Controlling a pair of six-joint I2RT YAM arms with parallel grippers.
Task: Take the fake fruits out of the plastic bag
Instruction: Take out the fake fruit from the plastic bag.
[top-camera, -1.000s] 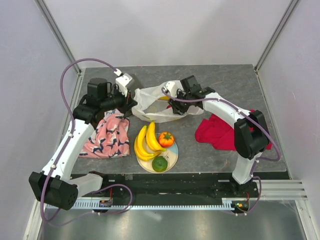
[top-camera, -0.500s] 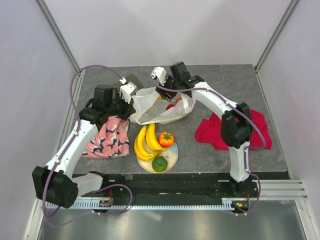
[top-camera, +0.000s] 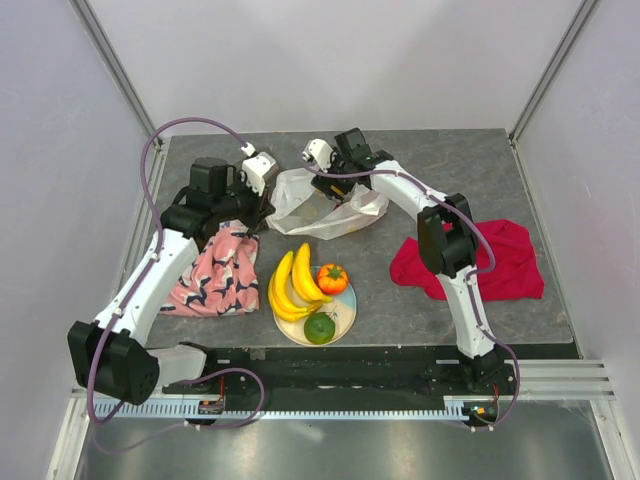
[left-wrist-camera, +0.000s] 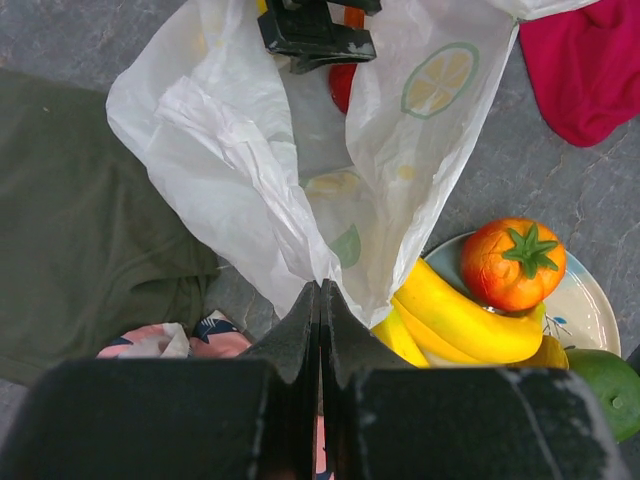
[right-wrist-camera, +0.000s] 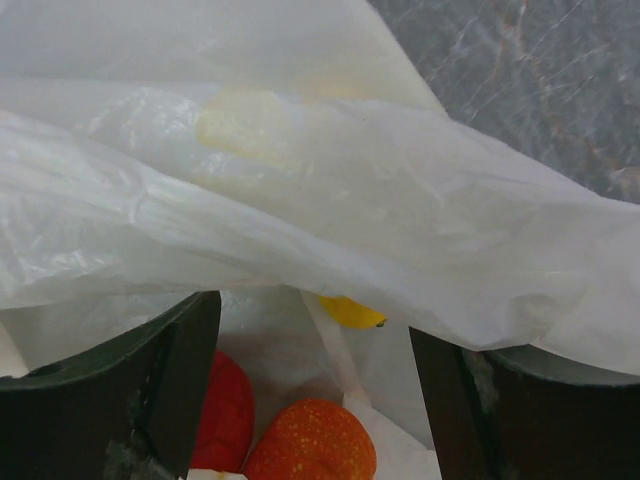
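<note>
My right gripper goes down deeper into the bag's opening next, beneath the overhanging film, onto the small yellow fruit (right-wrist-camera: 350, 312), as it peeks out between my open fingers.
The white plastic bag (top-camera: 330, 208) lies at the table's middle back, its film crumpled. My left gripper (top-camera: 270, 208) is shut on the bag's near-left edge (left-wrist-camera: 320, 285). My right gripper (top-camera: 335, 190) stands open at the bag's mouth, nothing held. In the right wrist view a red apple (right-wrist-camera: 215, 410), an orange fruit (right-wrist-camera: 315, 445) and a small yellow fruit (right-wrist-camera: 350, 312) lie inside the bag between its fingers (right-wrist-camera: 150, 400). On the plate (top-camera: 346, 308) rest yellow bananas (top-camera: 290, 285), an orange fruit (top-camera: 332, 278) and a green one (top-camera: 319, 328).
A red cloth (top-camera: 470, 262) lies at the right under the right arm. A pink patterned cloth (top-camera: 215, 272) lies at the left under the left arm. A dull olive cloth (left-wrist-camera: 80, 230) shows beside the bag in the left wrist view.
My right arm has swung back and left to the bag's mouth and its jaws have opened wide. My left gripper has kept its hold on the bag, which is pulled flatter.
</note>
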